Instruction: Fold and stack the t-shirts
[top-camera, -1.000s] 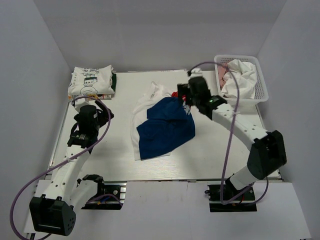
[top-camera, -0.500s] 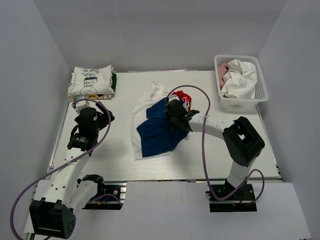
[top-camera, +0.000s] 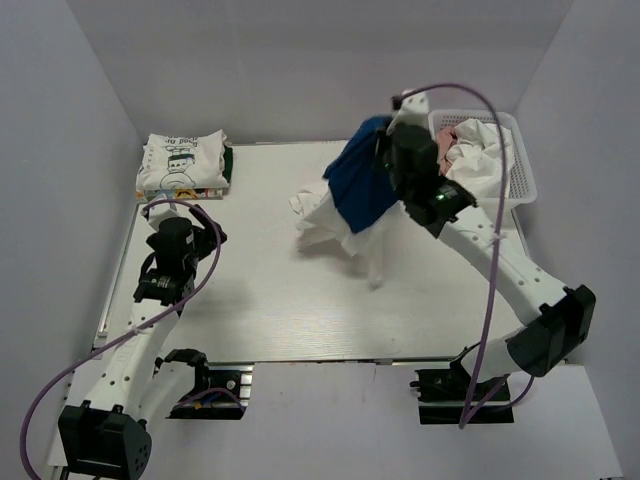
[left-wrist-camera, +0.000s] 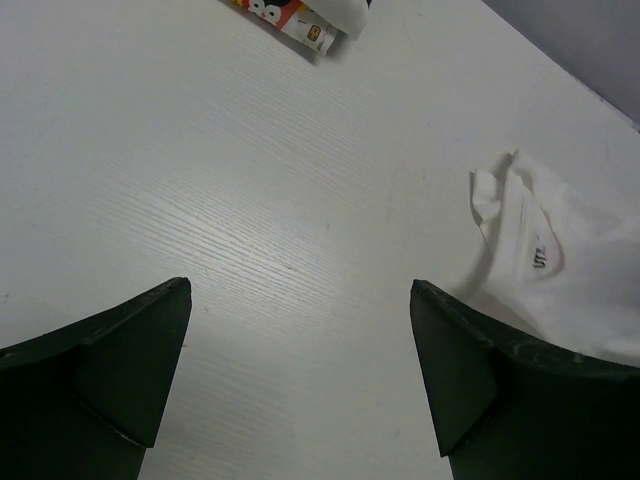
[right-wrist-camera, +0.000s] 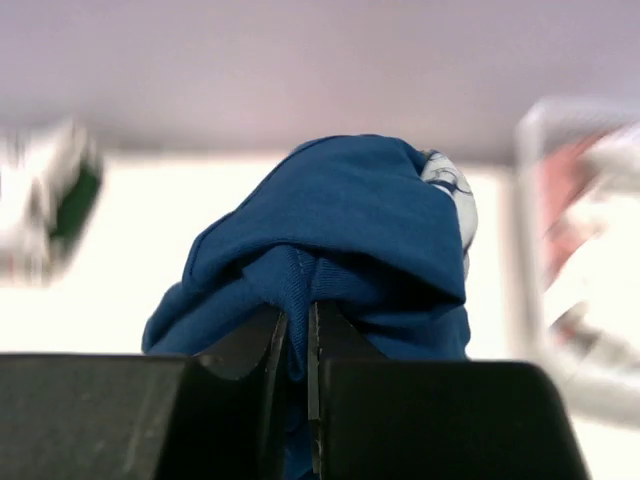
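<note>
Next, my right gripper needs to rise to clear the trailing white t-shirt, cross to the right in the top view over the heap in the basket (right-wrist-camera: 598, 240), lower and release.
My right gripper (top-camera: 385, 165) is raised above the back middle of the table, shut on a fold of the royal-blue t-shirt (top-camera: 362, 186) (right-wrist-camera: 330, 240). A white t-shirt (top-camera: 345, 222) hangs and trails beneath the blue one, its lower part still on the table. A folded white t-shirt with dark cartoon print (top-camera: 182, 162) lies at the back left corner. More t-shirts (top-camera: 478, 155) are heaped in the basket. My left gripper (left-wrist-camera: 300, 375) stands open low over bare table at the left, nothing between its fingers. The white t-shirt (left-wrist-camera: 560, 270) shows at the right of the left wrist view.
A white lattice basket (top-camera: 523, 178) stands at the back right corner, just right of the raised right wrist. White walls close in the table (top-camera: 250, 300) on three sides. The left arm (top-camera: 165, 262) reaches over the table's left side.
The right gripper came down on the blue t-shirt at the table's middle, shut on it and lifted it up and back toward the basket, dragging the white t-shirt with it. The left arm barely moved.
</note>
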